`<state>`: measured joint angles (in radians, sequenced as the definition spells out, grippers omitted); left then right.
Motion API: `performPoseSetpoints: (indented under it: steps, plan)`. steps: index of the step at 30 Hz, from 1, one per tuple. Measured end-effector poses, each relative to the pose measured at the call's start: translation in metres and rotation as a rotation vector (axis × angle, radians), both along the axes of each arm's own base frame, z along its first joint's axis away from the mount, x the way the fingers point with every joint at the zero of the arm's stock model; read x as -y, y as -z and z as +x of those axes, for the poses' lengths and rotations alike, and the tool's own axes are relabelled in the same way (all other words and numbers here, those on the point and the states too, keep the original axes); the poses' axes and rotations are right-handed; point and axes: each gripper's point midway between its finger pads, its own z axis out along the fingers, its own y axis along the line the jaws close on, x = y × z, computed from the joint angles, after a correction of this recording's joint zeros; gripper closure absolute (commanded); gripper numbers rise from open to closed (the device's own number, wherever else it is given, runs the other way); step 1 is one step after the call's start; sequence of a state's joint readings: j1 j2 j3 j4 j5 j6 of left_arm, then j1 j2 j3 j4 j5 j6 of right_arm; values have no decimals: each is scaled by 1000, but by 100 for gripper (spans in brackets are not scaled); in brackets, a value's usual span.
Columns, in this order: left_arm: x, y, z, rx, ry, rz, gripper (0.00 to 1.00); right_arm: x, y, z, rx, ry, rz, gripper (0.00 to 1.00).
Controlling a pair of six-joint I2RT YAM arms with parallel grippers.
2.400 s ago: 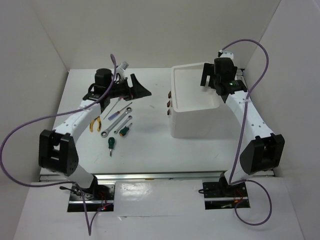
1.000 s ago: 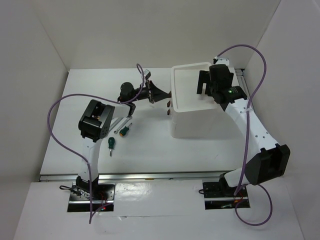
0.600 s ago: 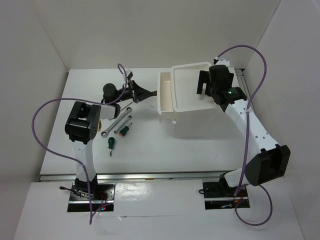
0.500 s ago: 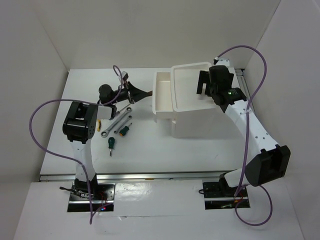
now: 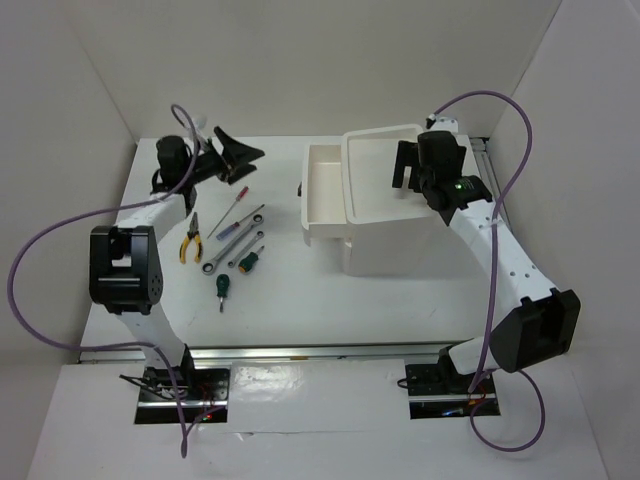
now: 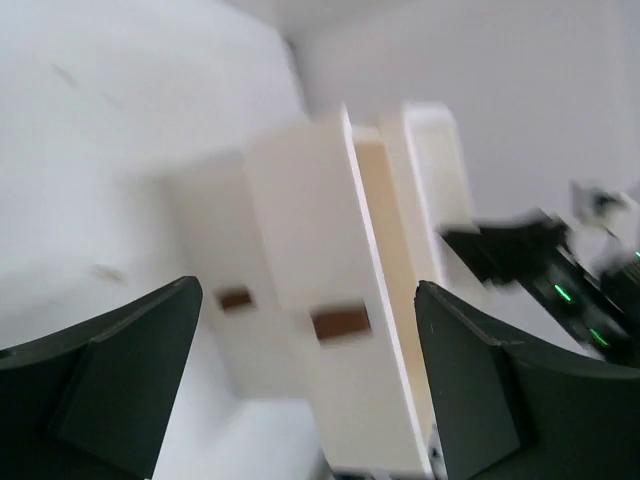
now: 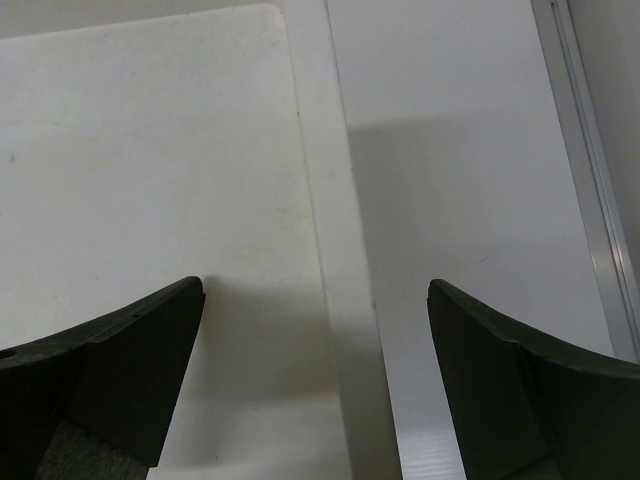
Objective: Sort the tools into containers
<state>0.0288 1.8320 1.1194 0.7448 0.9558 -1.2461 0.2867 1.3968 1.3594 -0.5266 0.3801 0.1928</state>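
Observation:
I will move my left gripper down onto the thin screwdriver's red handle (image 5: 242,193) and turn its fingers toward the tabletop, because they still face the drawer.
The tools lie left of centre on the table: yellow-handled pliers (image 5: 190,244), a thin red-handled screwdriver (image 5: 236,209), two silver wrenches (image 5: 242,221) (image 5: 232,252) and two green-handled screwdrivers (image 5: 247,262) (image 5: 222,290). The white cabinet (image 5: 392,240) stands to the right with its top drawer (image 5: 322,195) pulled out to the left and nothing in it. My left gripper (image 5: 240,160) hangs open at the far left, apart from the drawer. In the left wrist view the blurred drawer front (image 6: 320,330) shows a dark red knob (image 6: 340,322). My right gripper (image 5: 412,172) is open above the top tray (image 5: 375,180).
White walls enclose the table on the left, back and right. The right wrist view shows the tray's rim (image 7: 325,230) between my open fingers and a metal rail (image 7: 590,180) along the right. Purple cables loop beside both arms.
The left gripper pulled the top drawer out to the left, let go of its knob, opened and swung back to the far left. The right arm has moved only slightly.

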Motion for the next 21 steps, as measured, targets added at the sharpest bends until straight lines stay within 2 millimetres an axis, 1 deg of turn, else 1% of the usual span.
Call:
performPoseSetpoints:
  steps: [1, 3, 4, 5, 6, 8, 12, 13, 14, 15, 16, 18, 19, 20, 21]
  plan:
    - [-9, -11, 18, 31, -86, 82, 0, -1, 0, 0, 0, -5, 2, 0]
    - [-23, -31, 43, 101, -220, 255, 0, -4, 1, 0, -2, -19, 12, 0]
    - [-28, -37, 47, 124, -264, 329, 0, -6, 1, 0, -3, -26, 17, 0]
    - [-32, -36, 48, 129, -295, 401, 0, -7, 1, 0, -3, -32, 21, 0]
    - [-37, -30, 46, 116, -323, 470, 0, -9, 2, 1, -3, -38, 24, 0]
    - [-48, -4, 42, 40, -359, 593, 0, -11, 3, 2, 2, -45, 33, 0]
    - [-86, 86, 29, -287, -400, 817, 9, -12, 3, 2, 24, -53, 37, 0]
    - [-97, 108, 23, -381, -410, 865, 14, -12, 2, 2, 29, -55, 34, 0]
    - [-103, 126, 17, -460, -416, 894, 15, -13, 2, 2, 33, -60, 29, 0]
    - [-110, 140, 10, -520, -423, 923, 15, -13, 2, 2, 37, -63, 26, 0]
    - [-115, 151, 3, -581, -423, 948, 16, -13, 2, 2, 41, -66, 24, 0]
    - [-116, 161, -4, -658, -407, 990, 16, -13, 2, 2, 48, -72, 17, 0]
    - [-113, 159, 0, -661, -402, 1006, 15, -13, 2, 2, 51, -75, 15, 0]
    - [-108, 154, 10, -647, -395, 1017, 9, -13, 1, 2, 54, -77, 12, 0]
    - [-100, 145, 26, -589, -382, 1033, 7, -13, 1, 2, 57, -79, 10, 0]
